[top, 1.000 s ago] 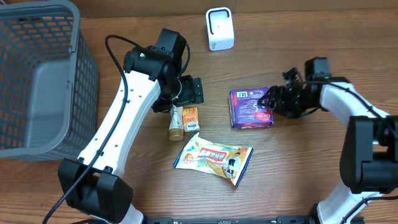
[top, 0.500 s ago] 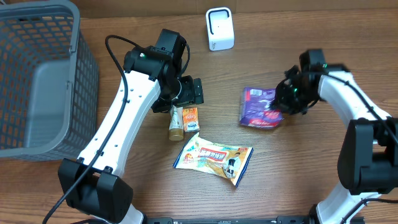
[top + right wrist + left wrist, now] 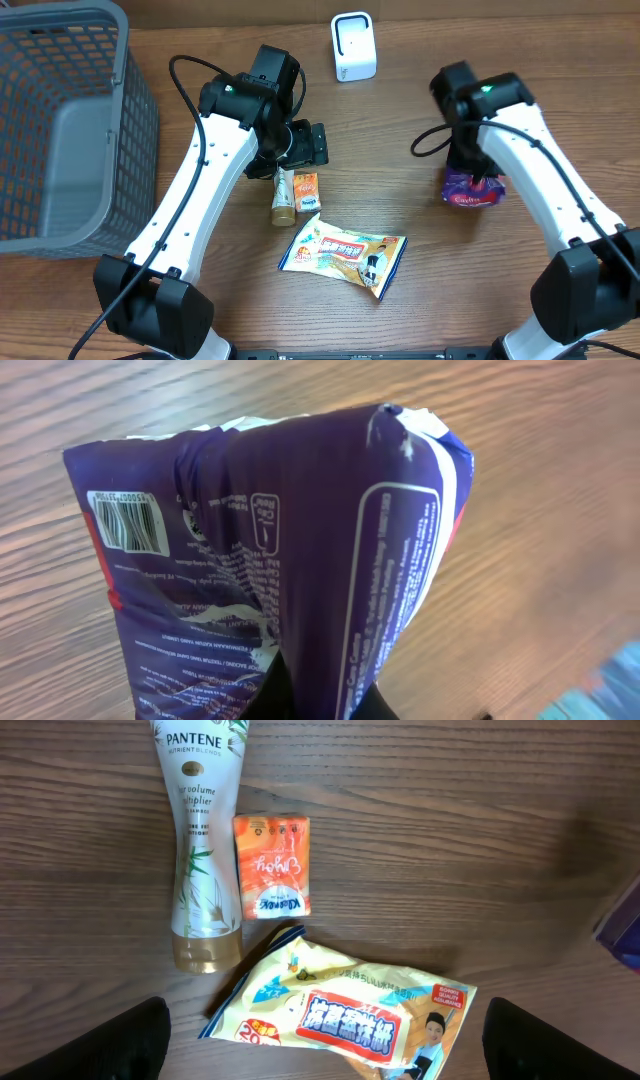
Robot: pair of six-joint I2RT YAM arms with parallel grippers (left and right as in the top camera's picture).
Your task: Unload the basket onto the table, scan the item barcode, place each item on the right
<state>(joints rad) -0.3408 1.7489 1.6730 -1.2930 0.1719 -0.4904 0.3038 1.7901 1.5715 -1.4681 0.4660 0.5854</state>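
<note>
The spot on the tabletop (image 3: 410,205) beside the wipes packet is clear, so my right gripper will go left in the overhead view and down next to release the purple packet (image 3: 474,191) there.
My right gripper (image 3: 318,698) is shut on a purple packet (image 3: 270,560) and holds it off the table. In the right wrist view the packet's barcode (image 3: 128,522) shows at its upper left corner. From overhead the purple packet (image 3: 474,191) hangs under the right arm at the right of the table, and the jaws themselves are hidden by the arm. A white scanner (image 3: 353,46) stands at the back centre. My left gripper (image 3: 320,1050) is open and hovers above several items, holding nothing.
Under the left gripper lie a Pantene bottle (image 3: 205,840), an orange tissue pack (image 3: 271,865) and a wipes packet (image 3: 350,1010). A grey basket (image 3: 60,130) fills the far left. The wipes packet (image 3: 343,255) sits mid-table.
The right gripper shut on the purple packet, lifted it off the table and carried it right, tipping it up on end. The left arm stayed still.
</note>
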